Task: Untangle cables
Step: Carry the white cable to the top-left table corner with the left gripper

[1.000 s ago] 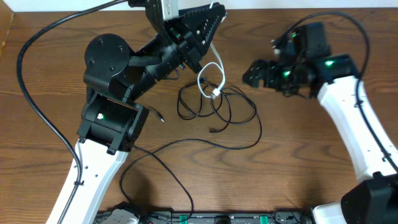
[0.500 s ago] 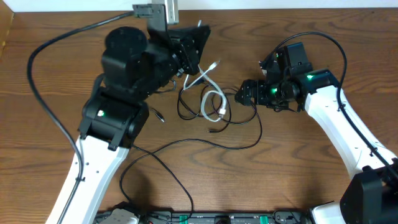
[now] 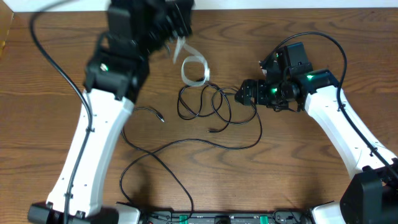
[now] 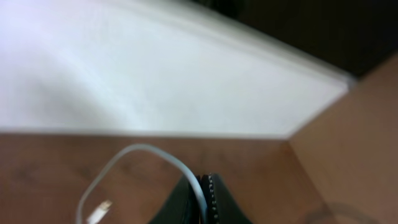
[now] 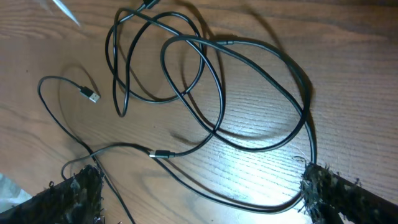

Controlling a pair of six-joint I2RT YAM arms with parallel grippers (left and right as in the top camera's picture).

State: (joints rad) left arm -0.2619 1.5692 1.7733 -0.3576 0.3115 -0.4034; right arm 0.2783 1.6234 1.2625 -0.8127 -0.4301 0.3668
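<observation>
Black cables [image 3: 211,103] lie just below the white cable's loop, so the left gripper will next carry it outward over the bare wood by the far wall and then open.
The white cable [image 3: 194,70] hangs as a blurred loop above the far middle of the table, with my left gripper [image 3: 175,32] shut on it. The left wrist view shows this white cable [image 4: 144,151] pinched between the closed jaws of the left gripper [image 4: 203,198], its plug dangling free. Several black cables [image 3: 211,103] lie tangled on the wood just below the loop. My right gripper [image 3: 246,93] stands open at the tangle's right edge. In the right wrist view the black cables [image 5: 205,87] loop in front of the right gripper [image 5: 205,199], and one strand runs between its fingertips [image 5: 81,190] untouched.
A long black cable [image 3: 186,142] trails toward the front edge, one plug end [image 3: 160,117] lying left of the tangle. A thick black robot cable [image 3: 53,65] arcs along the left side. The table's far edge meets a white wall [image 4: 155,81].
My left gripper has lifted the white cable up and back to the left, away from the black tangle. My right gripper moved left to the tangle's edge, then held still.
</observation>
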